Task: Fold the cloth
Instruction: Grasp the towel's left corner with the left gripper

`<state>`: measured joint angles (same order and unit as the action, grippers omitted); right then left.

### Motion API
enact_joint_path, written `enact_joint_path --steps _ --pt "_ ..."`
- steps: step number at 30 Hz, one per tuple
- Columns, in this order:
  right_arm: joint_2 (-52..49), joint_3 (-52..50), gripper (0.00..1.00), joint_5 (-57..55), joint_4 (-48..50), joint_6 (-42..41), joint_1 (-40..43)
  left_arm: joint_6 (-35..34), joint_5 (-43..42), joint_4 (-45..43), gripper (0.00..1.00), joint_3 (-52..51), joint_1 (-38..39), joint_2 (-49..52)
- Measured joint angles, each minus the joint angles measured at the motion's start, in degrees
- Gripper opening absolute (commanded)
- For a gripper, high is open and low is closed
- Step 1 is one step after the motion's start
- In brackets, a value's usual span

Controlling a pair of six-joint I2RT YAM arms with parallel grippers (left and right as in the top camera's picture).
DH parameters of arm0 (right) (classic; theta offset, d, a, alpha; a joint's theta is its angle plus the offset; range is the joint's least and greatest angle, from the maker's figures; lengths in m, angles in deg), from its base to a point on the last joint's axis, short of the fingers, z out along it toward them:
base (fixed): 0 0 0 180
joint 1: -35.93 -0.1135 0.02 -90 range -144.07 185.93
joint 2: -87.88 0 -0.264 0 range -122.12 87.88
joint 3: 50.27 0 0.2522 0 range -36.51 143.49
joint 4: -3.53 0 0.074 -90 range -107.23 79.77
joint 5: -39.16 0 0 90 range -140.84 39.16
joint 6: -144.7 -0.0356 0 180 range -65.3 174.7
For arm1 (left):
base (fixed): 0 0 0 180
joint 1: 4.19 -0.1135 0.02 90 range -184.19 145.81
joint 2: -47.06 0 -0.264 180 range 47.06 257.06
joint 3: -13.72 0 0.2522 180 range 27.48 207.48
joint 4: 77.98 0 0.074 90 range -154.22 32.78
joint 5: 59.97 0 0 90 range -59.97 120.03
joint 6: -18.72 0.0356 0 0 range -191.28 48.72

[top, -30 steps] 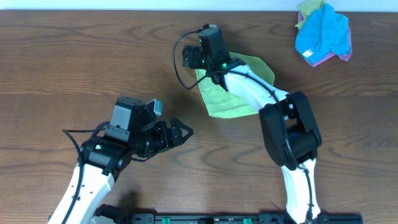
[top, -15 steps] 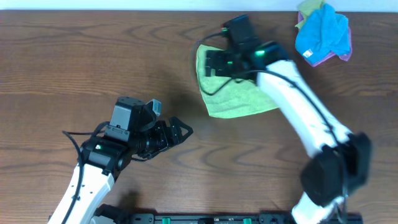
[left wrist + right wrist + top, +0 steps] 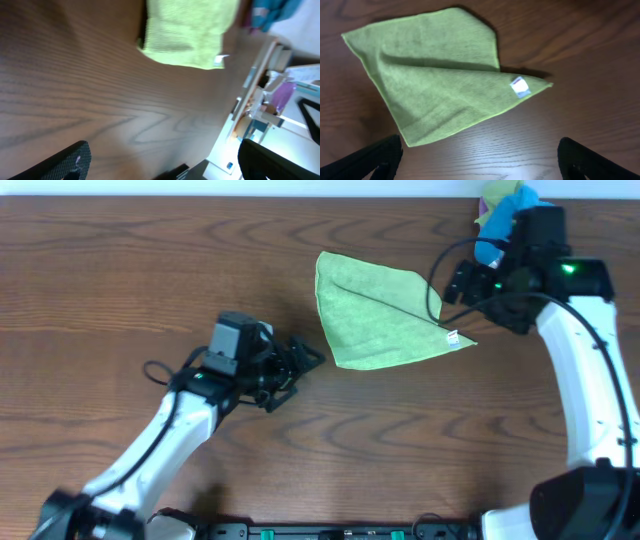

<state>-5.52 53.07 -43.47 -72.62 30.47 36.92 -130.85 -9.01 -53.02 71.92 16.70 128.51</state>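
I will lower my left gripper and shift it to the right in the overhead view to close on the cloth's near corner point(image 3: 339, 365) point(image 3: 142, 49), since only wood lies between its fingers.
The green cloth point(image 3: 375, 315) lies on the brown table, folded over on a diagonal, with a white tag point(image 3: 452, 337) at its right corner. It also shows in the right wrist view point(image 3: 440, 85) and the left wrist view point(image 3: 185, 30). My right gripper point(image 3: 457, 283) is open and empty, just right of the cloth's upper right edge; in its wrist view the fingers point(image 3: 480, 165) frame bare wood below the cloth. My left gripper point(image 3: 306, 364) is open and empty, just left of the cloth's lower corner, with wood between its fingers point(image 3: 165, 167).
A heap of blue, pink and yellow cloths point(image 3: 515, 225) lies at the table's far right corner, partly behind my right arm. The table's right edge and equipment beyond it point(image 3: 270, 100) show in the left wrist view.
My right arm swung from over the cloth's upper left to its right side, leaving it spread as it was with the tag corner at the right. My left arm moved right toward the cloth.
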Motion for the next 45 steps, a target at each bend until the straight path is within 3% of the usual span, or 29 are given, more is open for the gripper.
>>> enact_joint_path --steps 7,15,32,45 --pt "2.16 -0.48 0.99 3.23 0.09 2.19 2.32 -2.62 -0.44 -15.34 0.95 -0.11 3.32 11.32" --pt "4.74 -0.52 0.99 4.79 0.00 4.13 2.32 -5.81 -0.37 -24.98 0.96 -0.11 6.51 19.69" --pt "6.88 -0.52 0.99 8.15 -2.93 8.20 2.32 -7.32 9.49 -32.09 0.99 -0.11 6.56 22.12" --pt "6.91 -0.52 0.99 8.94 -3.08 8.59 2.32 -10.97 9.44 -43.85 1.00 2.38 7.28 28.96"
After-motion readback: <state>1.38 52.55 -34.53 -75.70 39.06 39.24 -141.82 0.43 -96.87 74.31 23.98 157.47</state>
